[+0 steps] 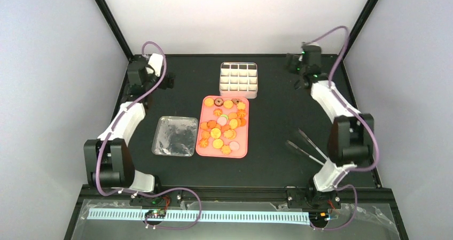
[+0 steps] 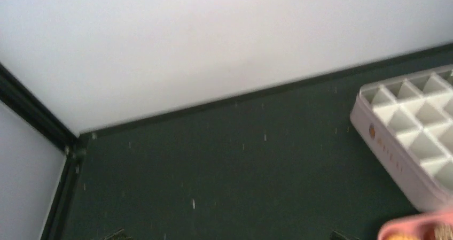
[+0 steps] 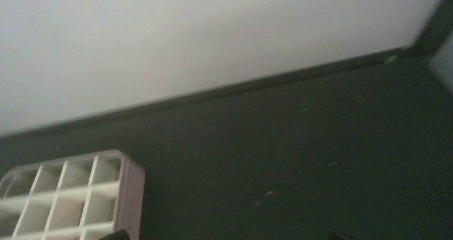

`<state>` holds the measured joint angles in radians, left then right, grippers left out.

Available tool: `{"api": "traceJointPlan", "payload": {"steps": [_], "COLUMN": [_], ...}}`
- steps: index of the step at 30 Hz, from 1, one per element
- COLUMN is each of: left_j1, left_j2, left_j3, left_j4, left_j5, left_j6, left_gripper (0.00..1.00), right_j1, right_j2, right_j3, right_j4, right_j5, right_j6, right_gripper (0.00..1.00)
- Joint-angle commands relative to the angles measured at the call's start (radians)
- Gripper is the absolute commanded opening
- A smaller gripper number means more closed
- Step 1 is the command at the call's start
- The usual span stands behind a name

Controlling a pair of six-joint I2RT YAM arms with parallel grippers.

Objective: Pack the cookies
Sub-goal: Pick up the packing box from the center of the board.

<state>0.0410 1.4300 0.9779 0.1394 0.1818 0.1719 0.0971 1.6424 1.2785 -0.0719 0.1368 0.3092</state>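
The tin's closest side is below my right gripper, toward the left in the top view, beside bare mat. I will move my right gripper down that way, astride it.
The cookies, mostly orange-golden with a few brown, pink and green ones, lie heaped on a pink tray at the table's middle. Just behind it stands a white gridded tin, its cells empty. My left gripper hovers open at the back left, away from the tray. My right gripper hovers open at the back right. In the left wrist view the tin and a corner of the pink tray show at the right. In the right wrist view the tin sits at the lower left.
A clear, shiny lid lies left of the pink tray. A pair of silvery tongs lies on the black mat at the right, near the right arm's base. White walls and a black frame close the back and sides.
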Motion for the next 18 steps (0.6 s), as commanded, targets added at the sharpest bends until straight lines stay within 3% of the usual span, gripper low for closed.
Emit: {"api": "traceJointPlan", "payload": {"steps": [1,8,18], "left_j1": [0.042,0.073,0.074], "left_j2": [-0.032,-0.192,-0.297], "left_j3": [-0.021,-0.108,-0.165], "left_j4": [-0.367,-0.482,-0.566], "left_j5": [0.032,0.12,0.15], "left_j6": [0.062,0.122,0.181], "left_gripper": [0.99,0.99,0.99], "right_j1": [0.105,0.211,0.23], "right_j2": [0.156,0.395,0.643], "right_j3": [0.183,0.438,0.723], "right_j4": [-0.233,-0.353,-0.529], "right_j5": [-0.061,-0.056,-0.025], "right_j6": [-0.046,-0.046,-0.014], "right_gripper": [0.95,0.78,0.55]}}
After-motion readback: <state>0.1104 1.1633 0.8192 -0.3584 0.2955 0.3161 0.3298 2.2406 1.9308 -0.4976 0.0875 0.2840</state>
